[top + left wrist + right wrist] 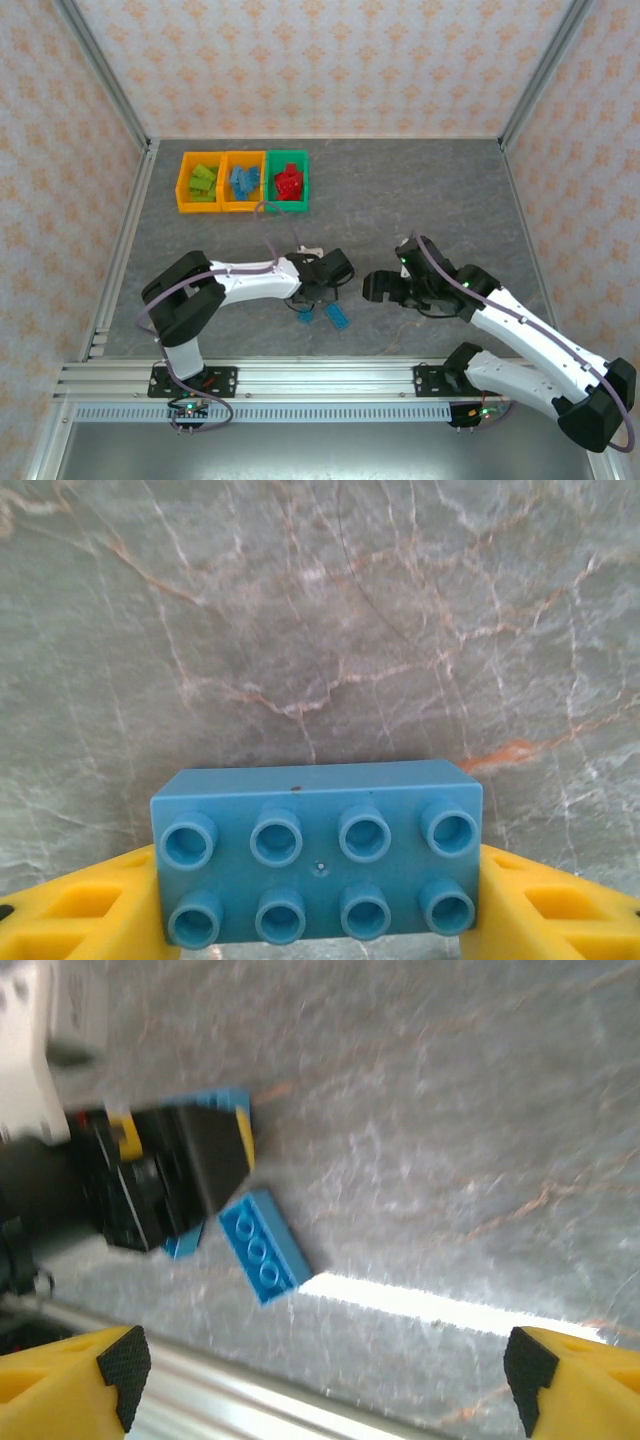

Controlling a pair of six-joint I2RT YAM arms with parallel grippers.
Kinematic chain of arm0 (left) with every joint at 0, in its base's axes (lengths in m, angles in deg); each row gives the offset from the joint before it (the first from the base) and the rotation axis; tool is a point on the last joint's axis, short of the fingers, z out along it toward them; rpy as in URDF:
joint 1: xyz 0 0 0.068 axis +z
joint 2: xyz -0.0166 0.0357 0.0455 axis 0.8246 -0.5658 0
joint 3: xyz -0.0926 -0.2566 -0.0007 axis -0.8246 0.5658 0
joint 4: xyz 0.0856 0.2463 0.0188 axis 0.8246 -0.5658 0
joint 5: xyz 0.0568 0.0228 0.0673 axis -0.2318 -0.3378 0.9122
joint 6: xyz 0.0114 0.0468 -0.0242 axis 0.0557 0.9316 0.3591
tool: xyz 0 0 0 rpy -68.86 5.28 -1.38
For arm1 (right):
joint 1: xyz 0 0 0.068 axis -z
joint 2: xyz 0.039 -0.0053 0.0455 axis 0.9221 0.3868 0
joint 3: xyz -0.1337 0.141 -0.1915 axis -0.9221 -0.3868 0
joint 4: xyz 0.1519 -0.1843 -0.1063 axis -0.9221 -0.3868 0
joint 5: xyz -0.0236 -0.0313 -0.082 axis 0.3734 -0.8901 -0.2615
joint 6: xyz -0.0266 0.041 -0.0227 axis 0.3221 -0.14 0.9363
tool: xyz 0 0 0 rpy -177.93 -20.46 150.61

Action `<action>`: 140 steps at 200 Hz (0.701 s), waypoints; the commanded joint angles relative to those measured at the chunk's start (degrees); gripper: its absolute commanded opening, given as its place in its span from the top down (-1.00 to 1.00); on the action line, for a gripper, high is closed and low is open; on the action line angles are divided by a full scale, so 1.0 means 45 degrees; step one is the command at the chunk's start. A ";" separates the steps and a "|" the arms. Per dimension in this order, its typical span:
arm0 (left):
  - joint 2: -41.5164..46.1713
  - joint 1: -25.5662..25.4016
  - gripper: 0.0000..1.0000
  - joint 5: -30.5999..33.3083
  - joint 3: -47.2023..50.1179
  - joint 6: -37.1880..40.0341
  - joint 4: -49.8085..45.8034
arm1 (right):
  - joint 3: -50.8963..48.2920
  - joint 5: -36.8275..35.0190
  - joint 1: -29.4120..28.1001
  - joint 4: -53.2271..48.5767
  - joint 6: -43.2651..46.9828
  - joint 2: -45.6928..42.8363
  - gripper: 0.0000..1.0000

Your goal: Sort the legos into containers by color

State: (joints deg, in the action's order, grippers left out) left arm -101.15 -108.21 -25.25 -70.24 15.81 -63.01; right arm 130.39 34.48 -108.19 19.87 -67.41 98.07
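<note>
The lego rises with my left gripper and swings outward next, for release over the orange bin of blue ones, since that matching bin lies outward.
A light blue two-by-four lego [318, 865] lies studs-up on the table between my left gripper's yellow fingers [70, 910], which press against both of its short ends. From above, the left gripper [318, 295] hangs low over the table's near middle, with a second blue lego [338, 317] loose just to its right. That loose lego [265, 1245] lies ahead of my right gripper [325, 1380], which is open wide with nothing between its pads. The containers sit at the back left: an orange bin [182, 183] with green legos, an orange bin [226, 182] with blue ones, and a green bin [306, 182] with red ones.
An aluminium rail [300, 378] runs along the near table edge close in front of the blue legos. The two grippers face each other a short gap apart. Enclosure posts and patterned walls bound the table on three sides.
</note>
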 commanded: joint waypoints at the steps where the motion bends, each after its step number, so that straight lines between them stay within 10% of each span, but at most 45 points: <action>1: 0.1424 0.0809 -0.02 0.0624 -0.0259 0.0612 -0.0365 | 0.0499 0.1608 -0.0015 -0.0853 0.0695 -0.0263 -0.86; 60: 0.2589 0.5821 0.03 0.1653 -0.2529 0.3409 -0.1302 | 0.0680 0.0692 -0.0008 0.0247 0.0245 -0.0222 -0.92; 140: -0.4480 0.9883 -0.08 -0.0675 -1.1278 0.4914 -0.2889 | 0.0888 0.0032 -0.0002 -0.0047 0.0095 -0.0170 -0.93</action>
State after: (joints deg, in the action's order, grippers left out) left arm -113.41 -65.59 -24.40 -110.46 34.78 -68.83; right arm 132.05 36.93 -108.17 20.20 -66.32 97.76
